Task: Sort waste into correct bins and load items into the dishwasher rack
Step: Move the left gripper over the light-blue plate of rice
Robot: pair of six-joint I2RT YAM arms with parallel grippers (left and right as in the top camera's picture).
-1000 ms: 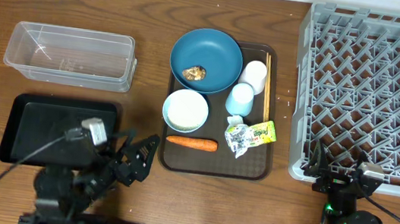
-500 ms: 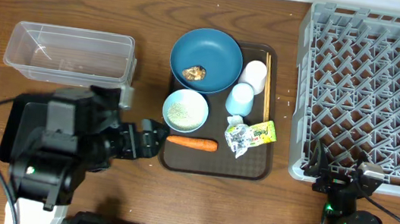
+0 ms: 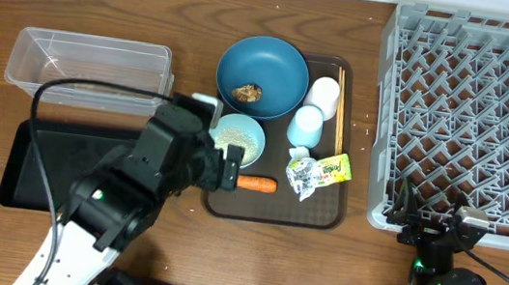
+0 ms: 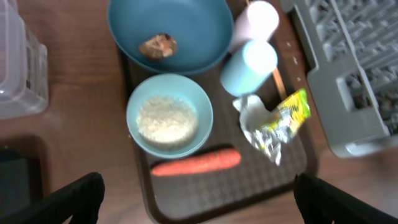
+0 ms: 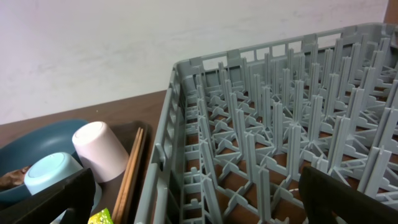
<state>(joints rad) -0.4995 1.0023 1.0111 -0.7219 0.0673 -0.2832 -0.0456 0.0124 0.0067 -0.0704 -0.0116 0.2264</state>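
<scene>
The robot will next move its left gripper down and outward past the carrot to the light blue bowl's rim facing the wrapper, where the empty tray leaves room for the fingers.
My left gripper is open and empty, hovering over the left edge of the brown serving tray, just left of the orange carrot. In the left wrist view, the carrot lies between and ahead of its spread fingers. Rice fills the light blue bowl. A brown lump lies on the dark blue plate. The wrapper lies right of the carrot. My right gripper is open and empty by the grey rack's front left corner.
A light blue cup, a whitish-pink cup and chopsticks sit on the serving tray's right side. The clear container stands at the left, with the black tray in front of it, partly under my left arm.
My left arm has swung to the right and toward the back, from beside the black tray to the serving tray's left edge at the carrot. The right arm has not moved.
</scene>
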